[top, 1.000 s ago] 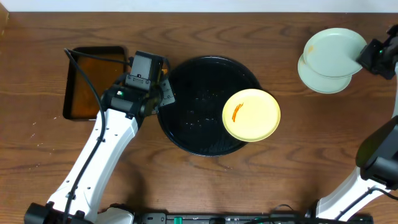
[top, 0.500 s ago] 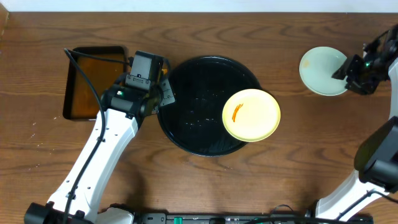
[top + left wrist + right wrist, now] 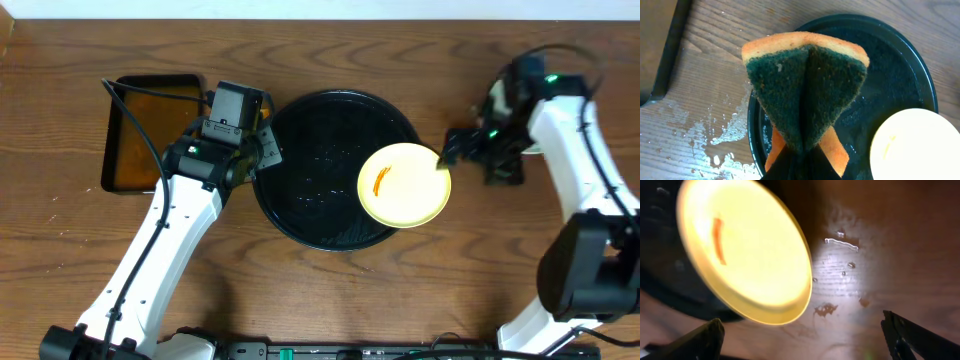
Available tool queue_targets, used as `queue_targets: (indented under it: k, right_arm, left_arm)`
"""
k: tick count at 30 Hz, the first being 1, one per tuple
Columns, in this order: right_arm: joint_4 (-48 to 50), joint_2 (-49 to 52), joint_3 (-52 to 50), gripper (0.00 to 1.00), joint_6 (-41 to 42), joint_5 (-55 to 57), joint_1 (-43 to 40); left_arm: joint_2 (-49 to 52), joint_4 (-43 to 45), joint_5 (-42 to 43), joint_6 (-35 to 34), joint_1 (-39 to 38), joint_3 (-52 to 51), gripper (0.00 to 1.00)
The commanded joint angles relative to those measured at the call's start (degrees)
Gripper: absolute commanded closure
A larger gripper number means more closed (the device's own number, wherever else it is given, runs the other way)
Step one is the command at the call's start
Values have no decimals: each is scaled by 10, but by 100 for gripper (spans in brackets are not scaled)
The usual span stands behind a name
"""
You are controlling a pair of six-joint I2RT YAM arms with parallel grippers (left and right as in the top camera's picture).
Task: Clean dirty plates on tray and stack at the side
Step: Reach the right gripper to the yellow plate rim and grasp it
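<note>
Left of my right gripper in the overhead view, the yellow plate's rim juts past the tray, so next I should move my right gripper down and over to straddle it.
A pale yellow plate (image 3: 404, 185) with an orange streak rests on the right side of the black round tray (image 3: 310, 190). My right gripper (image 3: 470, 158) hangs open just right of this plate, holding nothing. In the right wrist view the yellow plate (image 3: 745, 250) fills the upper left, and the gripper (image 3: 805, 340) spans wet wood beyond its rim. The mint plates (image 3: 493, 100) at the far right are mostly hidden by the right arm. My left gripper (image 3: 262, 150) is over the tray's left rim. It (image 3: 802, 167) is shut on a folded orange and green sponge (image 3: 805, 85).
A small rectangular black tray of brown liquid (image 3: 150, 130) sits at the left, near the left arm. Water droplets lie on the wood beside the round tray (image 3: 725, 135) and beside the yellow plate (image 3: 840, 242).
My right gripper let go of a mint plate on the stack at the far right, opened wide and swung left to the yellow plate's edge. The left arm and sponge stayed put.
</note>
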Motion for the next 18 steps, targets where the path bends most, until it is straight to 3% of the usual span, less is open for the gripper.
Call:
queue_targets:
  k: [1, 2, 5, 6, 15, 18]
  right_arm:
    - [39, 0, -46, 1, 51, 38, 17]
    - [55, 0, -64, 3, 51, 30, 21]
    - [91, 0, -104, 34, 51, 24, 26]
    - [103, 0, -117, 37, 50, 14, 27]
    - [231, 0, -218, 37, 51, -71, 24]
    - [278, 0, -239, 46, 50, -97, 24]
  left_arm:
    - [3, -1, -3, -5, 0, -3, 92]
    - [3, -1, -3, -5, 0, -3, 92]
    - [3, 0, -3, -5, 0, -3, 92]
    - [3, 0, -3, -5, 0, -3, 92]
    - [3, -1, -3, -5, 0, -3, 92]
    - [3, -1, -3, -5, 0, -3, 92]
